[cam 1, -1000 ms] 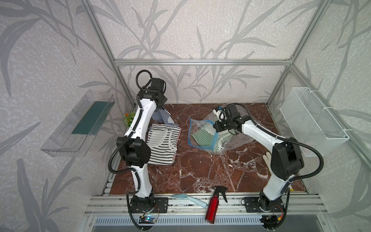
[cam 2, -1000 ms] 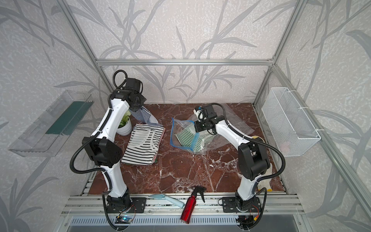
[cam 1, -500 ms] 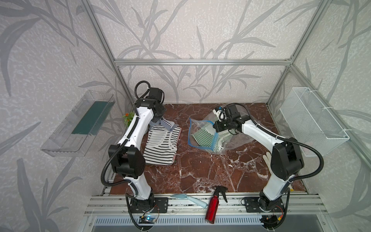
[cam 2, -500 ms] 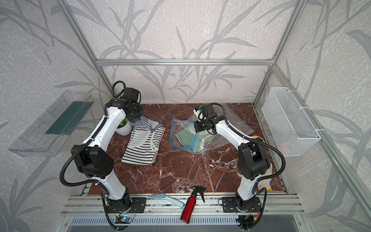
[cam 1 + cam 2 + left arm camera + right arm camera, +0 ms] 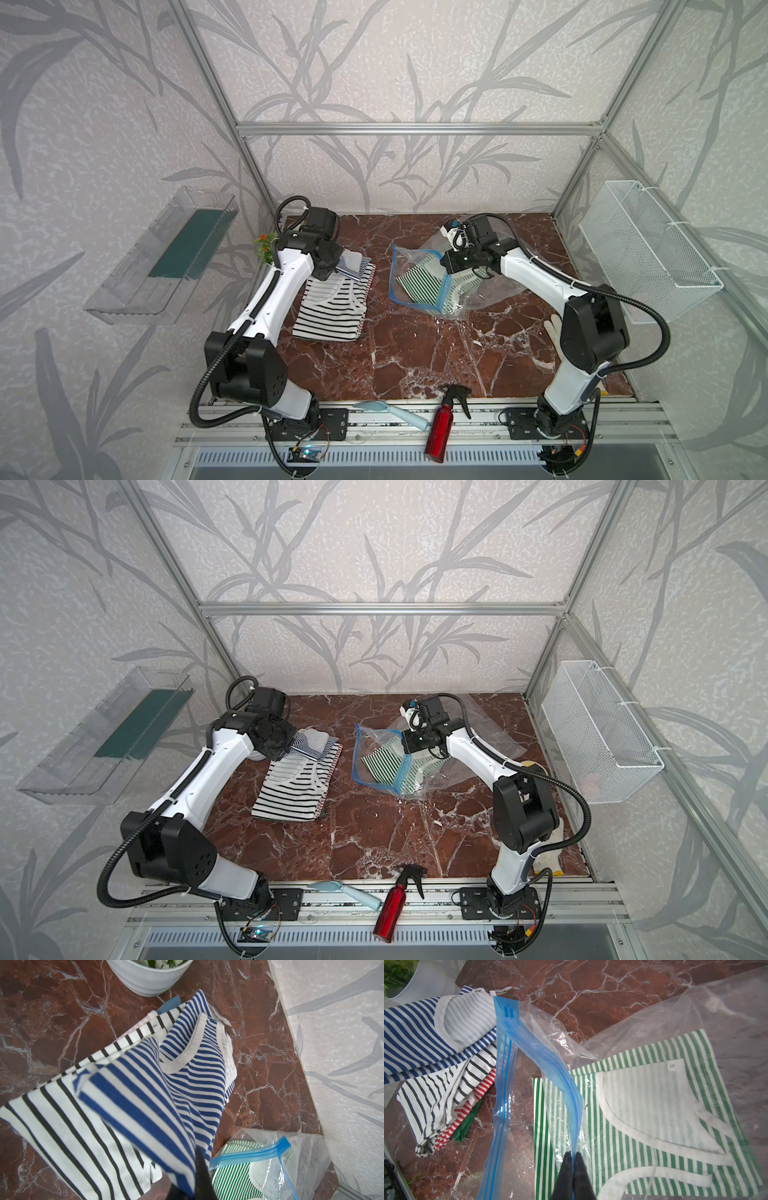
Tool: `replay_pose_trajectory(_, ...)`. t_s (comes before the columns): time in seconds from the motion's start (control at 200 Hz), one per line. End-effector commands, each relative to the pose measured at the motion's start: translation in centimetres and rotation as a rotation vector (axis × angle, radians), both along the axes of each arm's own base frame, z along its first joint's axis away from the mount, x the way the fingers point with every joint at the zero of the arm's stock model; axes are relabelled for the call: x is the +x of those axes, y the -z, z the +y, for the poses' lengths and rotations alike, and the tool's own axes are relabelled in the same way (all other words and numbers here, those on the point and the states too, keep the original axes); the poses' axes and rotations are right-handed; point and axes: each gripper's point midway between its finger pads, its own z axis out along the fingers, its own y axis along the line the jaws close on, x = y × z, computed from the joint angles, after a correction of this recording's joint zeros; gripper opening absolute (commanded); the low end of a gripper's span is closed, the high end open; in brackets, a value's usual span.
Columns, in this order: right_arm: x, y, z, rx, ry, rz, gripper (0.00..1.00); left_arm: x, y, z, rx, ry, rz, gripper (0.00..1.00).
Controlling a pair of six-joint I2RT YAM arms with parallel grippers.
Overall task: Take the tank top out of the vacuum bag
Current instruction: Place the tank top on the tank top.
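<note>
My left gripper should move back and down and let go of the blue-striped tank top over the pile's bare near end [image 5: 328, 323] [image 5: 66, 1146]. That end is below the tank top, toward my base.
The clear vacuum bag [image 5: 482, 291] [image 5: 490, 737] lies at the back middle of the marble table. Its blue zip strip [image 5: 542, 1051] [image 5: 249, 1155] is lifted. My right gripper [image 5: 573, 1155] [image 5: 446, 266] [image 5: 405, 746] is shut on that strip and holds the mouth up. A green-striped tank top [image 5: 643, 1105] [image 5: 419, 282] [image 5: 382, 766] lies inside the bag. My left gripper [image 5: 195, 1167] [image 5: 338, 270] is shut on a blue-striped tank top [image 5: 166, 1076] [image 5: 309, 746] [image 5: 411, 1032]. That top drapes onto a pile topped by a black-striped tank top [image 5: 332, 307] [image 5: 62, 1115].
A white plant pot [image 5: 149, 978] stands behind the pile at the back left. A red spray bottle [image 5: 442, 424] and a pale blue brush [image 5: 390, 411] lie on the front rail. A wire basket [image 5: 648, 257] hangs on the right wall, a clear shelf [image 5: 166, 257] on the left.
My left arm has come down and forward, lowering the blue-striped tank top onto the pile. The right arm and the bag have not moved.
</note>
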Motion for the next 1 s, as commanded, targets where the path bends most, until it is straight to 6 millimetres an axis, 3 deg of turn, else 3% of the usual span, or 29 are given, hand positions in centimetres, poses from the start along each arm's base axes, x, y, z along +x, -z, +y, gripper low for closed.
replay_pose_trajectory(0.0,0.1,-1.3,0.1,0.023,-0.002,-0.005,0.0,-1.2,-0.7,-0.3,-0.019,-0.012,-0.02,0.0)
replay_pose_trajectory(0.8,0.2,-0.9,0.5,0.034,-0.011,0.011,0.0,-10.2,6.5,0.4,-0.024,-0.019,0.12,0.0)
replay_pose_trajectory(0.994,0.1,-0.7,0.5,0.032,-0.012,0.014,0.0,-11.3,8.1,0.4,-0.029,-0.011,0.15,0.01)
